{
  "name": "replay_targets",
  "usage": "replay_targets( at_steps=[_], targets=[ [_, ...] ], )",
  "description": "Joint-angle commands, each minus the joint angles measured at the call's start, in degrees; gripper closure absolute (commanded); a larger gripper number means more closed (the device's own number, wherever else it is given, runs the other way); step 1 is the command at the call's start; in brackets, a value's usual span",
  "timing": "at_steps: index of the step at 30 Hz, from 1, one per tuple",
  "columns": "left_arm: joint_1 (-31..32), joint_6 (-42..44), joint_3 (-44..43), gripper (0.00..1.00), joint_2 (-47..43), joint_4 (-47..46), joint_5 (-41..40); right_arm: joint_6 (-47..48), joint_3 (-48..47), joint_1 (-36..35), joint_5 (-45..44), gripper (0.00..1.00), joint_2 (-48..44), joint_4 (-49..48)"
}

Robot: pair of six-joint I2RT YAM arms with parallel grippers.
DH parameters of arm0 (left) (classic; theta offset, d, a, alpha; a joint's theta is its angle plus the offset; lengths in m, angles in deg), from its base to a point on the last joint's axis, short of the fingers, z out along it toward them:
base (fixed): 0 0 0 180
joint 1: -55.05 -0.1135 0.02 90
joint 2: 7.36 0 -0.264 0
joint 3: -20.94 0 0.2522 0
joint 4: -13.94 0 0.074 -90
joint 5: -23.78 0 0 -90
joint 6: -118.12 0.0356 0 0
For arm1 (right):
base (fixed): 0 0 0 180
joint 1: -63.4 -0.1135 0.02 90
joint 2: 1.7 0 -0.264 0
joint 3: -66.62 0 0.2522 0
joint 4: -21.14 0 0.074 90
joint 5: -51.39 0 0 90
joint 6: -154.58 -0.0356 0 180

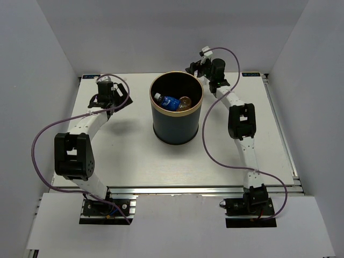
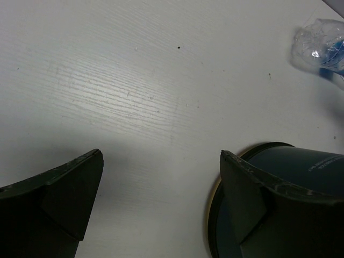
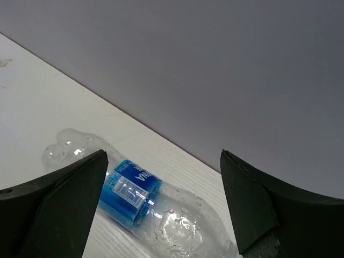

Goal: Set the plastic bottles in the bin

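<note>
Next, my right gripper moves down and back onto the back bottle's clear near end (image 1: 203, 80) (image 3: 188, 230), since that end lies below the gripper's fingers and back from them.
The dark navy bin (image 1: 176, 121) with a tan rim stands mid-table. Inside it lie a clear bottle with a blue label (image 1: 169, 101) and a stubby orange bottle (image 1: 185, 101). My right gripper (image 1: 200, 65) is open at the back edge. Its jaws (image 3: 161, 156) are still above a clear bottle with a blue label (image 3: 145, 201), which lies on its side by the back wall and is not gripped. My left gripper (image 1: 105, 95) is open and empty over bare table left of the bin (image 2: 306, 164). A clear crumpled bottle (image 2: 321, 45) shows at the top right of the left wrist view.
The white table (image 1: 129, 156) is walled by grey panels on the left, back and right. Purple cables loop from both arms. The right arm's links (image 1: 242, 121) stretch along the right of the bin.
</note>
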Motion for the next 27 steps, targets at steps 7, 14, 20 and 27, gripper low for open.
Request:
replay_targets(
  at_steps=[7,14,20,27],
  targets=[
    [-0.3,-0.3,-3.6,0.02,1.9,1.2,0.5,0.3,-3.8,0.4,-0.3,0.1,5.7,-4.0],
    [-0.2,-0.7,-3.3,0.02,0.6,1.6,1.2,3.8,-1.4,2.3,3.8,0.11,4.4,1.9],
    [-0.3,-0.8,-2.6,0.02,-0.8,1.8,1.3,16.5,1.0,3.2,5.1,0.11,1.6,11.6],
    [-0.1,-0.9,-2.7,0.02,-0.6,2.2,1.1,24.9,4.0,2.7,3.3,0.11,-1.8,14.1]
  ],
)
